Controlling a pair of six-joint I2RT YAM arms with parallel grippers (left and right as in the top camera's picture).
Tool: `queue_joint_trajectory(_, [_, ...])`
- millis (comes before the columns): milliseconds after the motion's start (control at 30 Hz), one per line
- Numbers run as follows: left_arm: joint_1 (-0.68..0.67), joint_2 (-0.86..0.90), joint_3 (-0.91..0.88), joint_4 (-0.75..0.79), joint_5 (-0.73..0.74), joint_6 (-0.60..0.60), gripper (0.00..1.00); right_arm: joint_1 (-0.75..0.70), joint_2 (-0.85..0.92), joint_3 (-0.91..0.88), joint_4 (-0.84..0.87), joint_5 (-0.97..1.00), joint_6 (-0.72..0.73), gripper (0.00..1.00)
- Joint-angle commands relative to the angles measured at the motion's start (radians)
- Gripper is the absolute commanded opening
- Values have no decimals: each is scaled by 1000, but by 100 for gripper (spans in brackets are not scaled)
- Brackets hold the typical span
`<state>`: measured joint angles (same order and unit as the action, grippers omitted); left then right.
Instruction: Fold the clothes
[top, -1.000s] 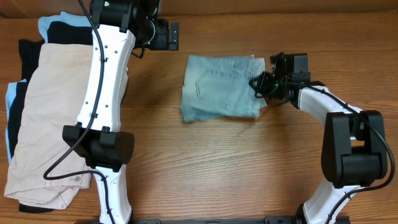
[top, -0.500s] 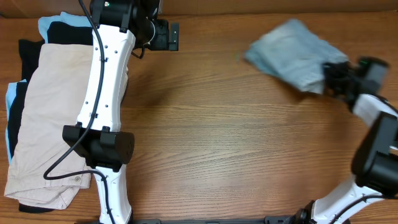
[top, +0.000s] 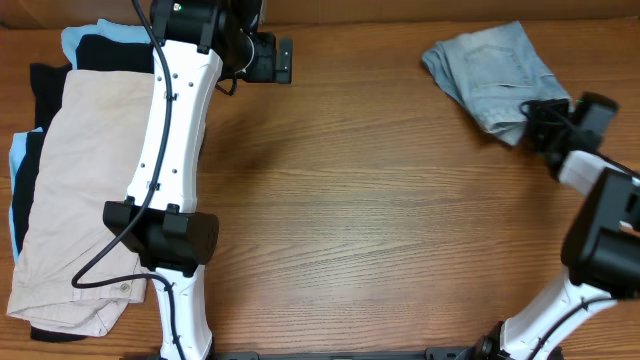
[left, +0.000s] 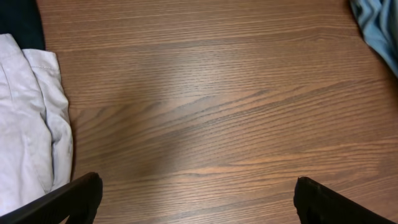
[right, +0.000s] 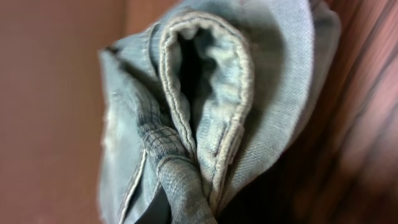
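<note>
I need to move my right gripper outward toward the table's far edge to straighten the folded denim shorts (top: 488, 72), crooked near the table's back corner, before letting them go.
The folded light-blue denim shorts (top: 488, 72) lie bunched at the table's back right corner. My right gripper (top: 535, 115) is at their near right edge and shut on a fold of the denim (right: 211, 93); cloth fills its wrist view and hides the fingers. My left gripper (top: 281, 60) is open and empty at the back of the table, well left of the shorts. In the left wrist view its fingers (left: 199, 199) hang over bare wood, with a corner of the denim (left: 379, 25) at top right.
A pile of other clothes lies at the left edge: large beige shorts (top: 70, 190) on top, with black (top: 45, 85) and pale-blue (top: 90, 35) garments beneath. The beige shorts also show in the left wrist view (left: 31, 124). The left arm's white links stand beside the pile.
My right gripper has swung the folded denim shorts from the table's middle to the back right corner. The left arm has not moved.
</note>
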<state>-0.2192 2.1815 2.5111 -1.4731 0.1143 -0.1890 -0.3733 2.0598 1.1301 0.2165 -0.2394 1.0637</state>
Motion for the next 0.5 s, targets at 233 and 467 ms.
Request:
queue_joint_trajectory(233, [-11,-3,8,-15,-14,-18,100,46,68,6,80,272,197,8])
queue_joint_trajectory(467, [-11,1,8,0,-14,-18,100,42,68,6,256,273,183,11])
